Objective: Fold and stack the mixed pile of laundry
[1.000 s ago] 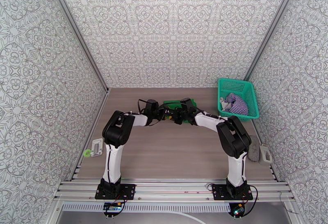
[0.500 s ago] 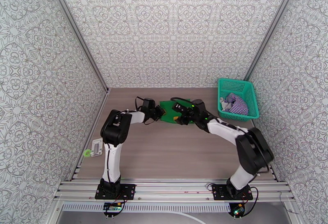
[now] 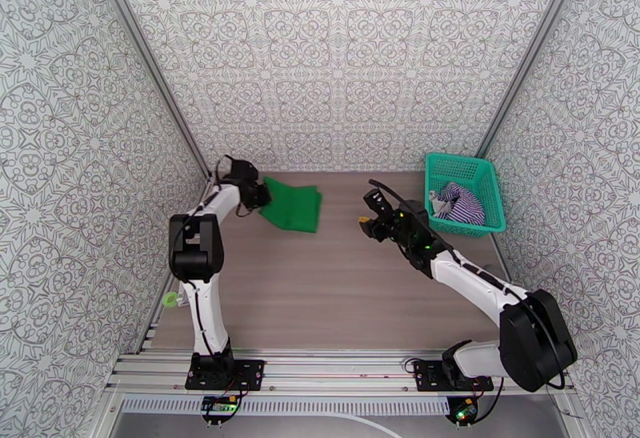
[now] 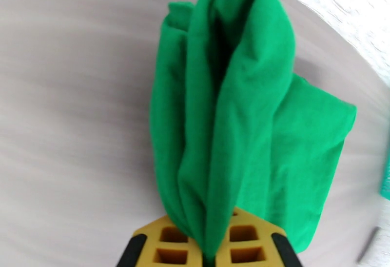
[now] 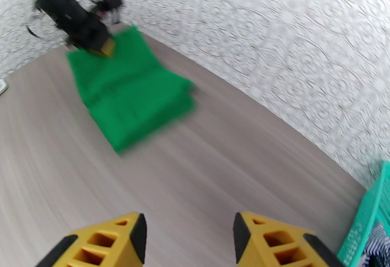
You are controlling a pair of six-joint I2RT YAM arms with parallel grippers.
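I will next drag the green T-shirt (image 3: 294,206) with my left gripper toward the side beside it and let go of it in the far corner, because the striped top still needs room.
A folded bright green T-shirt (image 3: 294,206) lies at the far left of the table, and my left gripper (image 3: 256,194) is shut on its left edge. The left wrist view has the green cloth (image 4: 234,116) bunched upward out of the closed yellow fingers (image 4: 165,243). My right gripper (image 3: 370,219) hovers open over the middle right of the table, nothing between its yellow fingertips (image 5: 109,243). Its camera looks across at the green T-shirt (image 5: 129,97) and the left gripper (image 5: 87,33). The purple-and-white striped top (image 3: 458,203) lies crumpled in the teal basket (image 3: 490,191).
Patterned walls close in the table on three sides, the left gripper close to the back left corner. The teal basket (image 5: 368,231) stands at the back right. A small green ring (image 3: 170,299) lies at the table's left edge.
The arms have parted from the table's middle. The left gripper dragged the green T-shirt to the far left; the right gripper let go, opened and drew back right.
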